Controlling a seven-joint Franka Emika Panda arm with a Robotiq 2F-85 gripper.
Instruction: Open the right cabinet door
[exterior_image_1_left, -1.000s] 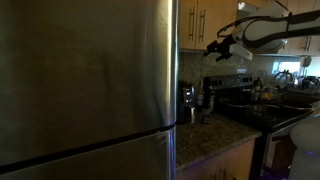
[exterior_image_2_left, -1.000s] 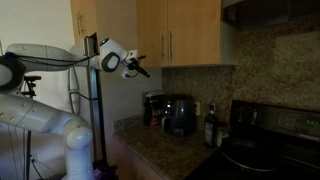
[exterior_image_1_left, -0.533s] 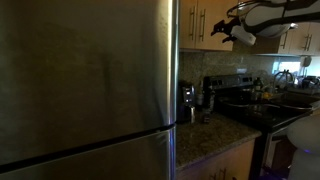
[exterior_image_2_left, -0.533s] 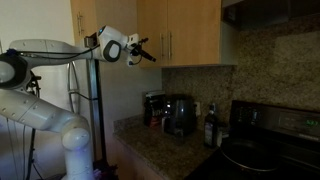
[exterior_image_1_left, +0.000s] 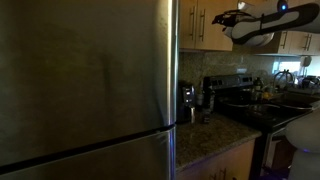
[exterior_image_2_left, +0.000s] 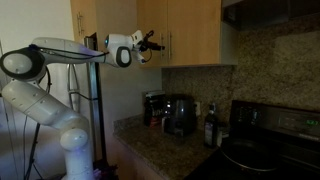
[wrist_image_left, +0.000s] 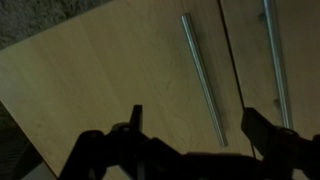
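My open gripper will move outward toward the door and onto the handle, above its lower part (exterior_image_2_left: 170, 54) (wrist_image_left: 218, 132), because its fingers are still short of that thin silver bar.
The right cabinet door (exterior_image_2_left: 195, 35) is a light tan flat panel, shut, with a slim vertical silver handle (exterior_image_2_left: 171, 45) near its inner edge. It also shows in an exterior view (exterior_image_1_left: 210, 38). My gripper (exterior_image_2_left: 155, 42) is open and empty, held up in front of the two door handles, also seen in an exterior view (exterior_image_1_left: 222, 18). In the wrist view the gripper (wrist_image_left: 200, 135) has dark fingers on either side of one end of a handle (wrist_image_left: 205, 75) on the wide door panel (wrist_image_left: 110, 80). I cannot tell whether it touches.
The twin wooden door (exterior_image_2_left: 150, 20) hangs beside it with its own handle (wrist_image_left: 275, 55). A big steel fridge (exterior_image_1_left: 85, 90) fills one side. Below are a granite counter (exterior_image_2_left: 150, 145), coffee machines (exterior_image_2_left: 170, 112), a bottle (exterior_image_2_left: 210, 128) and a stove (exterior_image_2_left: 270, 135).
My arm has lifted the gripper and carried it from open air in towards the cabinet doors, up to handle height.
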